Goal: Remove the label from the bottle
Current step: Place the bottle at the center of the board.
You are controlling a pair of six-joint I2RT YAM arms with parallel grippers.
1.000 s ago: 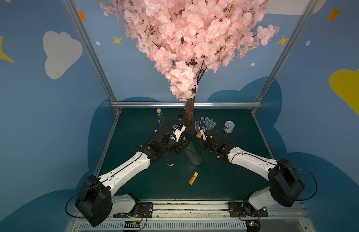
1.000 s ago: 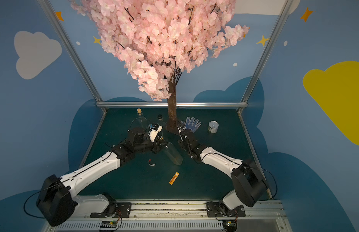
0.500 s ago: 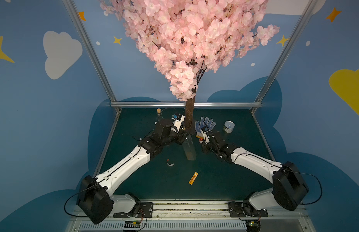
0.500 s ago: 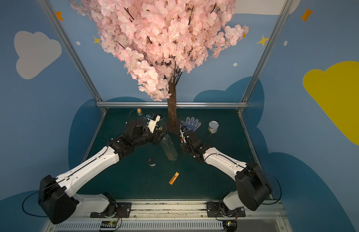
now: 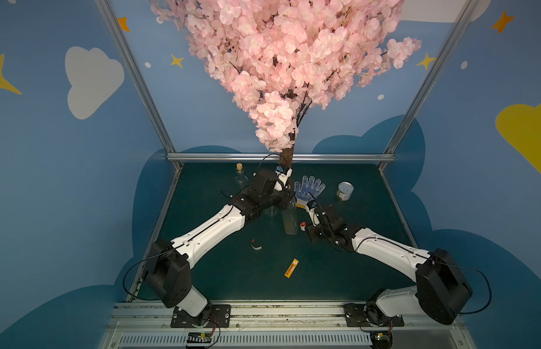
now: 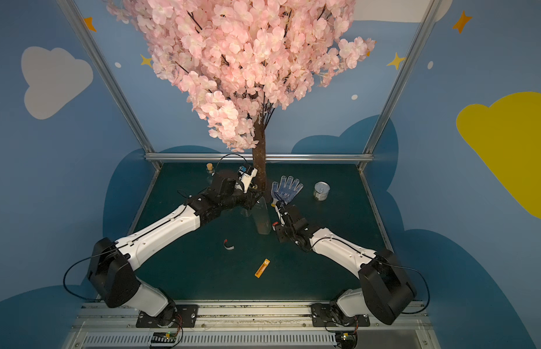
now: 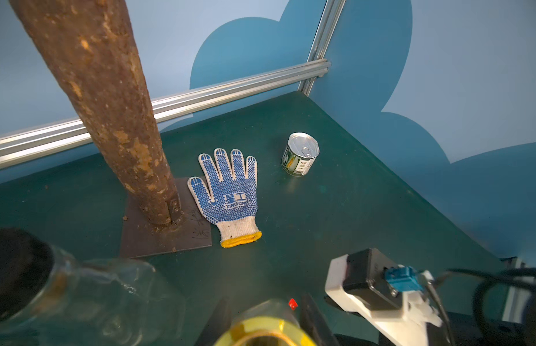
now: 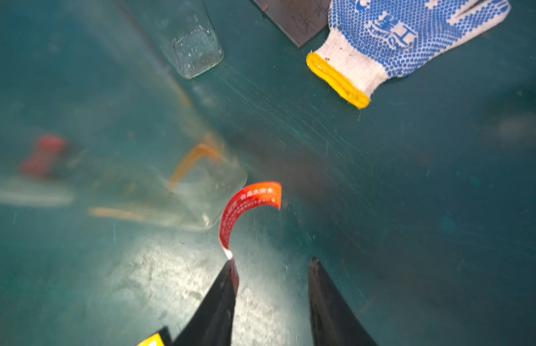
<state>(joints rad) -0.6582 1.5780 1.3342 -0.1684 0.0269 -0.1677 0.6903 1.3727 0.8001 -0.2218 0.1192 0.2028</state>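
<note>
The red label is already off, so my left gripper will move outward, tip the bottle upright onto the tabletop (image 5: 288, 217) beside the glove's cuff, then release the bottle's neck.
The clear glass bottle (image 5: 290, 222) (image 6: 262, 222) hangs tilted over the middle of the green table, its base towards the front. My left gripper (image 7: 265, 305) is shut on its yellow-rimmed neck (image 7: 266, 326). Just right of the bottle's base, my right gripper (image 8: 271, 263) stands open. A curled red label strip (image 8: 245, 206) clings to one finger (image 8: 221, 299) and is free of the glass. In both top views that strip shows as a small red spot (image 5: 302, 224) (image 6: 274, 224). The bottle is blurred in the right wrist view (image 8: 158, 185).
A torn label piece (image 5: 256, 244) and an orange strip (image 5: 291, 268) lie nearer the front. A blue-dotted glove (image 5: 308, 187), a tin can (image 5: 344, 191), a corked bottle (image 5: 240, 176), another glass bottle (image 7: 81, 299) and the tree trunk (image 7: 111, 113) on its plate stand at the back.
My right gripper has opened and drawn back a little from the bottle with the red strip stuck to one finger. The left arm has swung the bottle towards the back.
</note>
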